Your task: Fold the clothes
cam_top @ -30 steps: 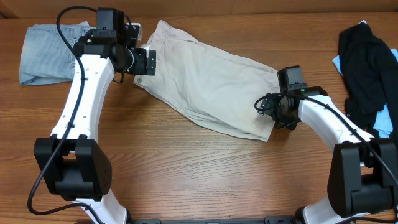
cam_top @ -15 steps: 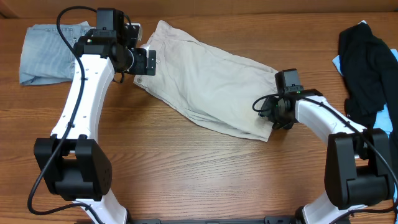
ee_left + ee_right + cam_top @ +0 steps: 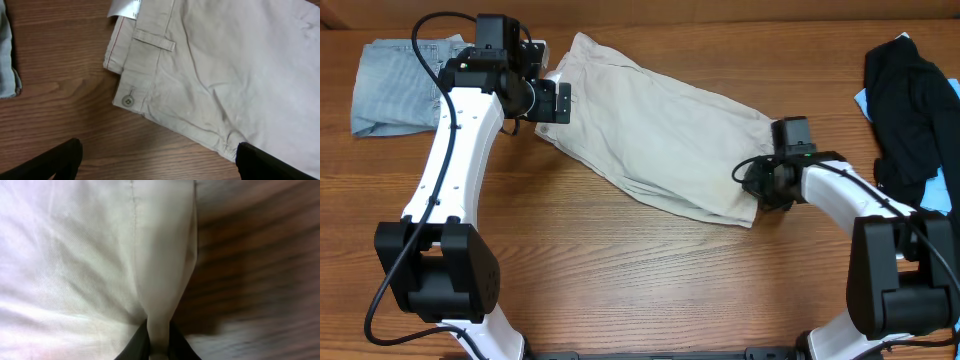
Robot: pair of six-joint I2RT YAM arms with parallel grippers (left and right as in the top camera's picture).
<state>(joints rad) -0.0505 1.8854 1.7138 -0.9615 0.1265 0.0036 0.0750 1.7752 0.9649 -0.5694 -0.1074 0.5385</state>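
Observation:
The left gripper moves down past the button (image 3: 128,101) next and closes on the waistband beside the belt loop (image 3: 155,25), as the shorts' waistband lies flat below its open fingers.
The beige shorts (image 3: 660,140) lie spread slantwise across the table's middle, waistband at the upper left. In the left wrist view the shorts (image 3: 225,65) show a belt loop, a button (image 3: 128,101) and a white label (image 3: 125,7). My left gripper (image 3: 555,100) hovers by the waistband corner, and the left gripper (image 3: 157,167) is open wide over bare wood and the cloth's edge. My right gripper (image 3: 762,186) is at the shorts' lower right end. Seen from the wrist, the right gripper (image 3: 157,342) is shut on a pinched fold of the shorts (image 3: 75,255).
A faded blue denim garment (image 3: 395,85) lies at the back left; its edge (image 3: 5,60) shows in the left wrist view. A black garment (image 3: 910,110) on light-blue cloth (image 3: 940,195) is heaped at the far right. The table (image 3: 650,280) is brown wood.
My right gripper has closed on the shorts' right-hand edge and moved slightly down. The left arm has not moved.

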